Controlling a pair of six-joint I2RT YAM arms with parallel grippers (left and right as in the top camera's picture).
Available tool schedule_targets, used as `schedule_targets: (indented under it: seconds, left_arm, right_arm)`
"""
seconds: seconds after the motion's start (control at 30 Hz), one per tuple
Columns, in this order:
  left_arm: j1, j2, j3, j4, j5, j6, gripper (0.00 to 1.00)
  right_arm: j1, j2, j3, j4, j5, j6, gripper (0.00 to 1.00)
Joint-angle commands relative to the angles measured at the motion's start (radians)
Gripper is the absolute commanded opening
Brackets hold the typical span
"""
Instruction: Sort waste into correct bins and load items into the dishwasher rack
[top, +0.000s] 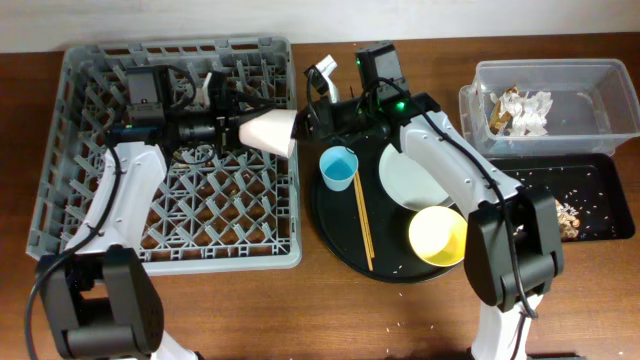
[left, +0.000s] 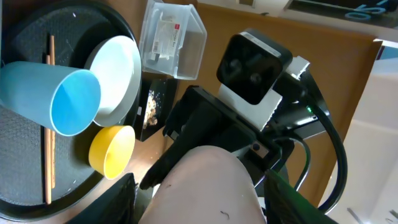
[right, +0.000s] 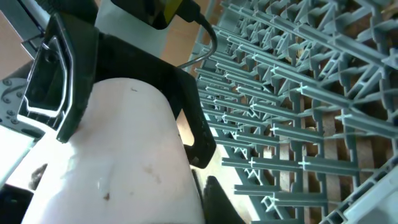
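My left gripper needs to move back next, stand the cup on end, lower it and release it. The empty rack slots near the round tray are below and further back.
The pink cup (top: 268, 130) hangs on its side over the right rim of the grey dishwasher rack (top: 80, 200). My left gripper (top: 240, 127) is shut on its narrow end and my right gripper (top: 303, 125) is shut on its wide end. The cup fills the bottom of the left wrist view (left: 205, 186) between my left gripper's fingers (left: 199, 202). In the right wrist view the cup (right: 124, 155) sits in my right gripper (right: 112, 205) over the rack (right: 298, 124). The blue cup (top: 339, 167), white plate (top: 405, 180), yellow bowl (top: 437, 236) and chopsticks (top: 365, 225) lie on the round black tray (top: 335, 230).
The clear tub (top: 600, 75) at the back right holds the crumpled napkin (top: 520, 110). The shallow black tray (top: 600, 190) in front of it holds food scraps (top: 567, 215). A few rice grains lie on the table by the round tray.
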Motion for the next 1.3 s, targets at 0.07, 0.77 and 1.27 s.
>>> schedule_targets:
  seconds: [0.07, 0.77, 1.27]
  left_arm:
    - [-0.023, 0.005, -0.001, -0.011, -0.031, 0.033, 0.41]
    - [-0.394, 0.222, 0.390, -0.802, -1.389, 0.509, 0.26]
    - [-0.323, 0.261, 0.762, -0.900, -1.395, 0.465, 0.75]
  right_arm:
    - [-0.009, 0.004, 0.015, 0.019, 0.055, -0.009, 0.70]
    - [-0.191, -0.237, 0.016, -0.600, 0.852, -0.351, 0.98]
    - [-0.060, -0.093, 0.004, -0.550, 0.900, -0.201, 0.75]
